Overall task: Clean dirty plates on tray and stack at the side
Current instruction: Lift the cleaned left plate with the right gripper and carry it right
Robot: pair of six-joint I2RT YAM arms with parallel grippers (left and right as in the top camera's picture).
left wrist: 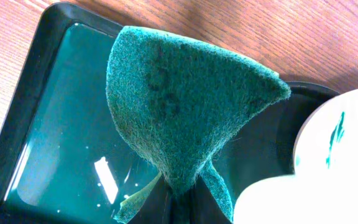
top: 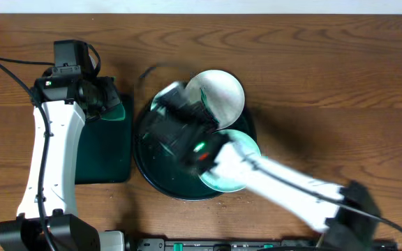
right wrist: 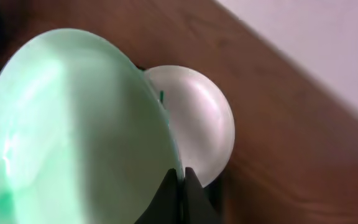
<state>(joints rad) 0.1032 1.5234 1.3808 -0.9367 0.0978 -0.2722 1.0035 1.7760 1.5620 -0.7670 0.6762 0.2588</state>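
Note:
The plate in my right gripper will go to the right in the overhead view, past the round tray, down onto the table, where bare wood lies free (top: 311, 117).
The round dark tray (top: 152, 174) lies mid-table. A white plate (top: 222, 94) rests on its back right; it also shows in the right wrist view (right wrist: 201, 118). A teal-tinted plate (top: 232, 164) lies at its front right, partly under my right arm. My right gripper (top: 176, 115) (right wrist: 182, 177) is shut on the rim of a third, green-tinted plate (right wrist: 73, 124), tilted above the tray's left half and blurred in the overhead view (top: 167, 94). My left gripper (top: 112, 101) (left wrist: 182, 202) is shut on a folded green sponge (left wrist: 179, 106) over the rectangular tray.
The rectangular dark tray (top: 103, 150) (left wrist: 48, 130) with teal liquid sits left of the round tray, under my left arm. A white plate with a teal smear (left wrist: 347, 130) shows at the right of the left wrist view. A black cable (top: 5, 66) runs at the far left.

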